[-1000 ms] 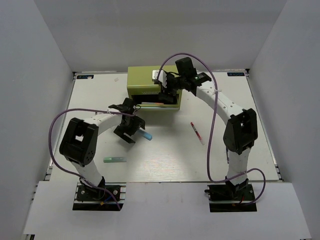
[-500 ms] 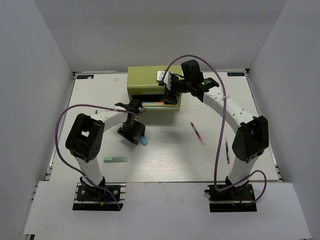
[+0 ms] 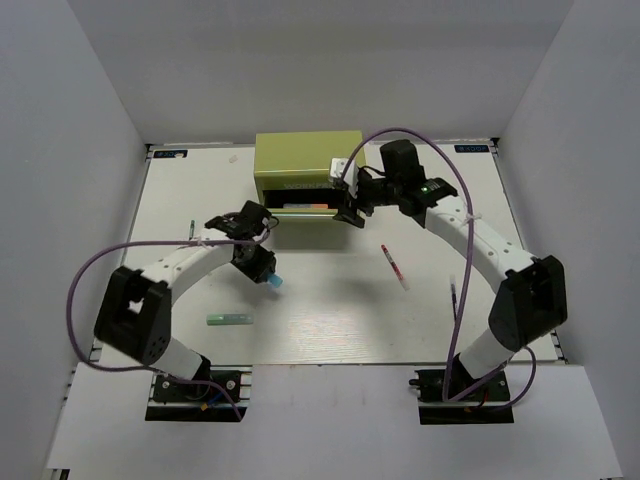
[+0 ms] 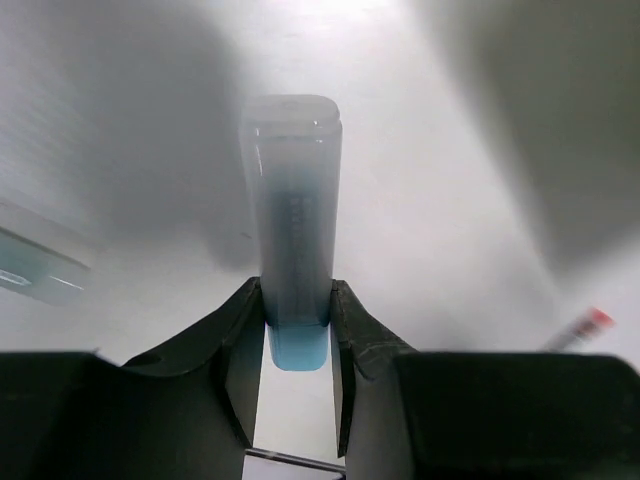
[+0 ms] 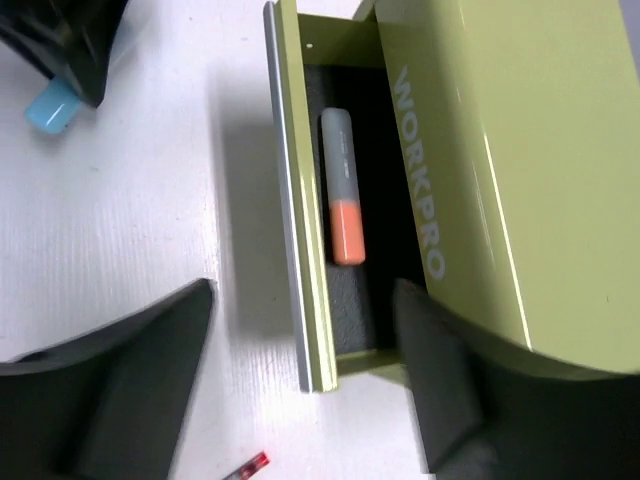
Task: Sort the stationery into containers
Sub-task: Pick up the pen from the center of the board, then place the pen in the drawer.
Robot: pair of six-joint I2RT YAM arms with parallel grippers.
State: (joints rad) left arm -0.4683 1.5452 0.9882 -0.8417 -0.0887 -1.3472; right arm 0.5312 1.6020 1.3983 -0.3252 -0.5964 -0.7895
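Observation:
The bare drawer bottom [image 3: 298, 199] beside the orange/grey marker lies outward of my left gripper, so it should lift outward over the drawer's front side next, then lower and release.
My left gripper [image 4: 297, 320] is shut on the light-blue/white marker [image 4: 292, 210], both fingers pressed to its sides near the blue end. In the top view the left gripper [image 3: 260, 267] is in front of the olive tool chest [image 3: 305, 160], with the marker's blue tip [image 3: 275, 282] poking out. The chest's drawer [image 5: 300, 230] stands open and holds the orange/grey marker [image 5: 342, 190]. My right gripper [image 5: 300, 390] is open astride the drawer's front corner, holding nothing. On the table lie the pale green marker [image 3: 231, 319], the red-white pen [image 3: 394, 266] and the dark blue pen [image 3: 455, 297].
White walls enclose the table on three sides. The chest [image 5: 480, 150] stands at the back centre. A purple cable loops over each arm. The pale green marker [image 4: 35, 268] lies left of the held marker in the left wrist view.
My left gripper has closed on the light-blue marker, and its arm has risen, lifting the marker off the table. The right gripper has drawn back from over the chest to the drawer's front right corner.

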